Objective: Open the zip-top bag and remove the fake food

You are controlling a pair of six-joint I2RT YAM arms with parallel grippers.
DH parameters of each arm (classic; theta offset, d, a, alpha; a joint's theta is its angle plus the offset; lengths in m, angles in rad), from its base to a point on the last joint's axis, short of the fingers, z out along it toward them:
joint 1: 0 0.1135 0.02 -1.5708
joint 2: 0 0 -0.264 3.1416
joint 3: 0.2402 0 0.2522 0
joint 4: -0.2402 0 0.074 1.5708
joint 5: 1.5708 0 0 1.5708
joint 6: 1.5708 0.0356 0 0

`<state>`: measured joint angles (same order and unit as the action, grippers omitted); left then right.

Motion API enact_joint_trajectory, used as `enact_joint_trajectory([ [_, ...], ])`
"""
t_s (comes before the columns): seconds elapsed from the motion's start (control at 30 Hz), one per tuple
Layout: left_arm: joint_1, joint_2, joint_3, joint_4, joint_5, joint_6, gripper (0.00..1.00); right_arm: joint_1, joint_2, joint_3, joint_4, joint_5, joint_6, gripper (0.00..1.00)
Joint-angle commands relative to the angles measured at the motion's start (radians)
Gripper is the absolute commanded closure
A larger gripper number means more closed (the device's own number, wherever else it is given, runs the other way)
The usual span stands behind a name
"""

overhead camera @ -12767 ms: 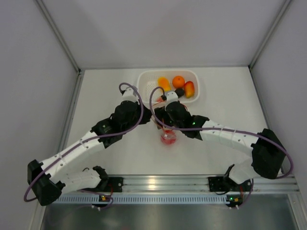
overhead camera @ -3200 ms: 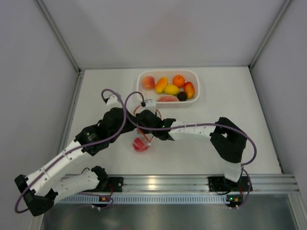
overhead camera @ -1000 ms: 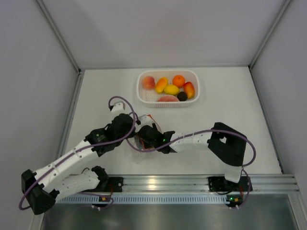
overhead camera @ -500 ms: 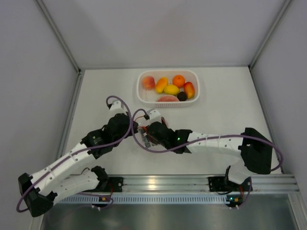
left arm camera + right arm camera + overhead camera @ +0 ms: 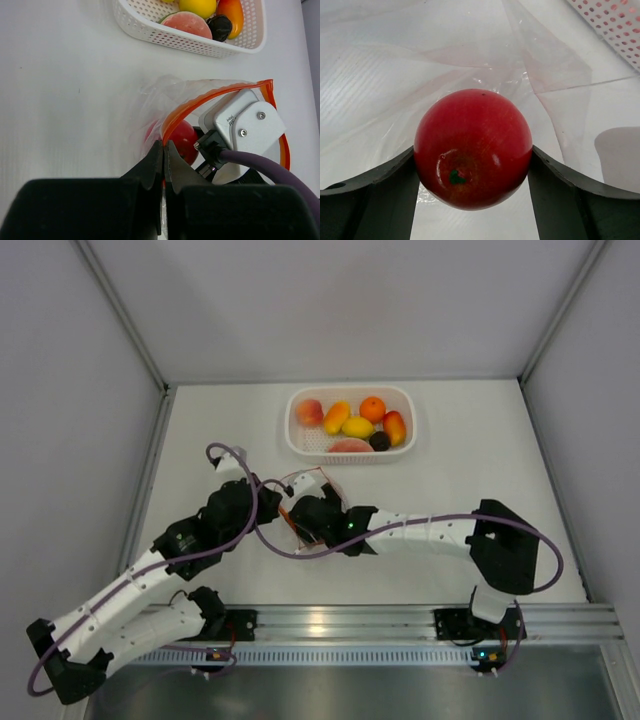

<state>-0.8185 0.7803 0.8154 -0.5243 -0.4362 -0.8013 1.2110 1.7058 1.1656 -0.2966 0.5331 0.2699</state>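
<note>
The apple goes up from the bag in my right gripper next, then outward and down. My right gripper then releases it at the basket's bare near corner (image 5: 310, 442), which lies outward of my gripper.
The zip-top bag (image 5: 322, 480) lies mid-table with its orange-red zip strip (image 5: 215, 95) spread open. My left gripper (image 5: 163, 144) is shut on the near left part of that strip; in the top view the left gripper (image 5: 281, 510) is at the bag's left edge. My right gripper (image 5: 472, 151) is inside the bag, and its fingers press both sides of a glossy red apple (image 5: 472, 132). The apple also shows through the mouth in the left wrist view (image 5: 184, 136). In the top view the right gripper (image 5: 305, 528) is mostly hidden by its own wrist.
A white perforated basket (image 5: 408, 400) stands at the back centre and holds several fake fruits, among them an orange (image 5: 372, 408) and a yellow one (image 5: 357, 427). Its near wall (image 5: 150, 27) is just beyond the bag. Booth walls stand left, right and behind.
My left arm has drawn a little left and back, still holding the zip strip, and the bag mouth shows wider. My right gripper stays inside the bag; its elbow shifted left.
</note>
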Motion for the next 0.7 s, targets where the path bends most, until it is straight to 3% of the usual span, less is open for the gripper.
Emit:
enact_joint_trajectory([
  [0.0, -0.001, -0.019, 0.007, 0.021, -0.021, 0.022, 1.0, 0.016, -0.014, 0.049, -0.012, 0.065, -0.02, 0.46],
  [0.23, -0.001, -0.052, -0.021, 0.021, -0.004, 0.024, 1.0, -0.03, -0.028, 0.072, -0.07, 0.186, 0.068, 0.47],
  [0.43, -0.001, -0.059, -0.032, 0.024, 0.042, 0.045, 1.0, -0.047, -0.075, 0.066, -0.062, 0.177, 0.126, 0.48],
  [0.53, -0.001, -0.036, -0.042, 0.073, 0.111, 0.071, 1.0, -0.073, -0.113, 0.039, 0.0, 0.116, 0.141, 0.48],
  [0.67, -0.001, 0.039, -0.033, 0.095, 0.131, 0.08, 1.0, -0.076, -0.208, -0.041, 0.178, -0.095, 0.082, 0.51],
])
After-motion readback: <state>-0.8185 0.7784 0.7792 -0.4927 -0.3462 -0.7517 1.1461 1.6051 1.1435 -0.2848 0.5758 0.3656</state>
